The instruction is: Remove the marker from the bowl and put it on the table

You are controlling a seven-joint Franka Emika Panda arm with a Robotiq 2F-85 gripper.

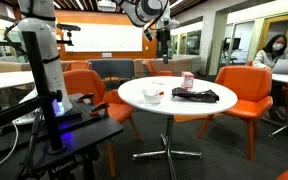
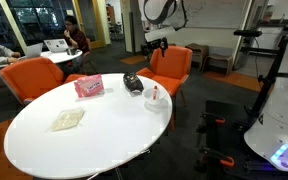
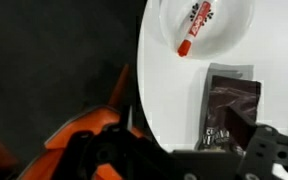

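Next, my open gripper moves down and across to the marker's red end [image 2: 155,94] [image 3: 186,46], since that end lies below my gripper and toward the top in the wrist view.
The small white bowl [image 3: 231,36] sits at the top of the wrist view with the red marker [image 3: 192,30] lying inside it. Both exterior views show the bowl [image 1: 152,97] [image 2: 155,96] near the edge of the round white table [image 1: 134,92] [image 2: 94,140], with a reddish bit of marker [image 2: 155,91] in it. My gripper [image 1: 164,38] [image 2: 154,43] hangs high above the table, away from the bowl. In the wrist view its fingers [image 3: 184,150] are spread wide and empty.
A dark brown packet [image 3: 230,105] lies beside the bowl; it shows as a flat black thing in an exterior view [image 1: 196,96]. A pinkish-red box [image 1: 188,80] and a pale wrapper [image 2: 67,119] are on the table. Orange chairs [image 1: 246,85] ring it.
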